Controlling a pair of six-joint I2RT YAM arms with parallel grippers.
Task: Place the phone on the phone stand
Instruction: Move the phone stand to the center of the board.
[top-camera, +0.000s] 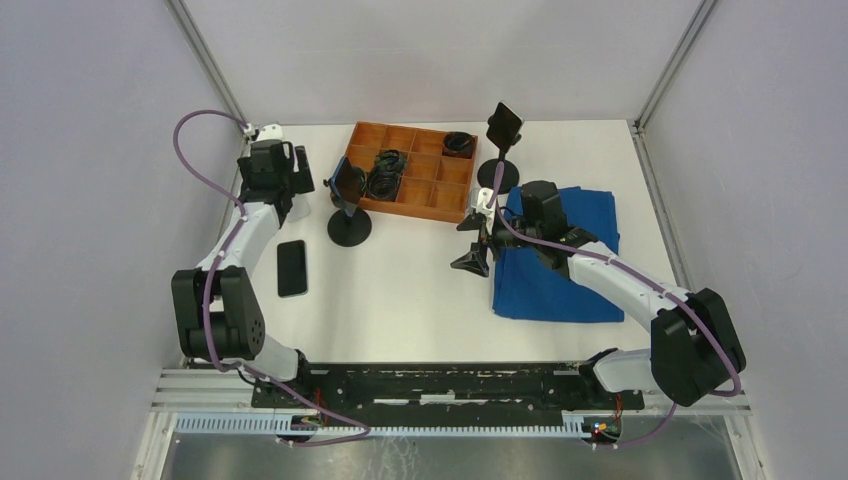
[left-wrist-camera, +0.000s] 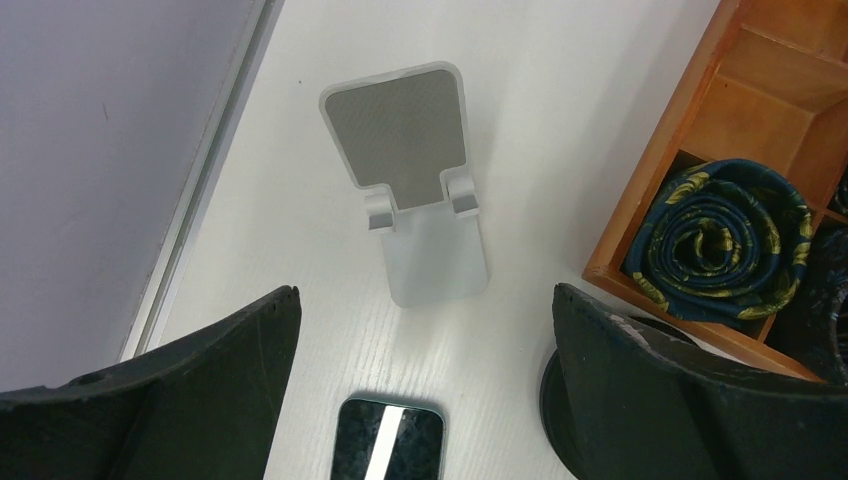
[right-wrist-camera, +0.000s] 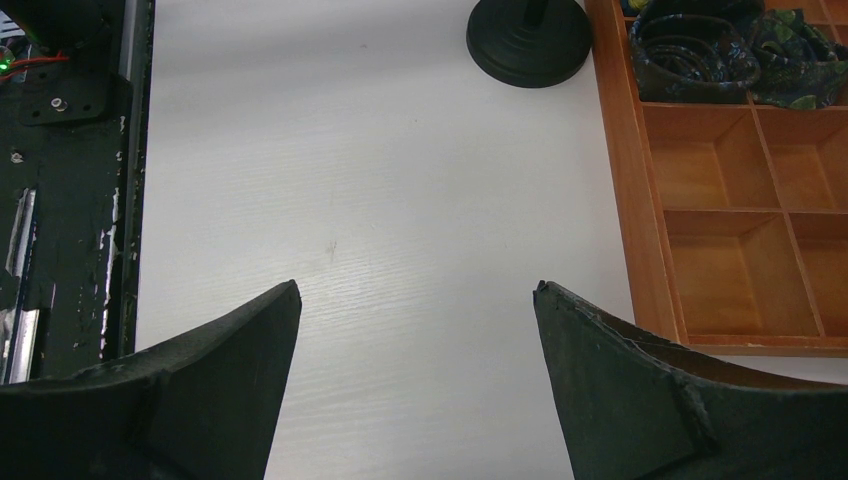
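Note:
I will next move my left gripper outward and down to close around the phone stand's gray upper plate (left-wrist-camera: 405, 130), as both its side edges are clear for the gripper's fingers.
The black phone (top-camera: 292, 268) lies flat, screen up, on the white table near the left side. Its top end shows at the bottom of the left wrist view (left-wrist-camera: 388, 442). A white folding phone stand (left-wrist-camera: 420, 200) stands on the table just beyond the phone, mostly hidden under the left arm in the top view. My left gripper (top-camera: 288, 185) (left-wrist-camera: 425, 290) hangs open and empty above the stand and the phone, touching neither. My right gripper (top-camera: 475, 245) (right-wrist-camera: 416, 285) is open and empty over bare table by the blue cloth.
A wooden divider tray (top-camera: 412, 205) (left-wrist-camera: 660, 180) (right-wrist-camera: 628, 190) holds rolled ties (left-wrist-camera: 725, 240). A black round-based stand (top-camera: 349, 228) (right-wrist-camera: 530, 35) sits right of the left gripper. Another black stand (top-camera: 503, 130) is right of the tray. A blue cloth (top-camera: 560, 270) lies at the right.

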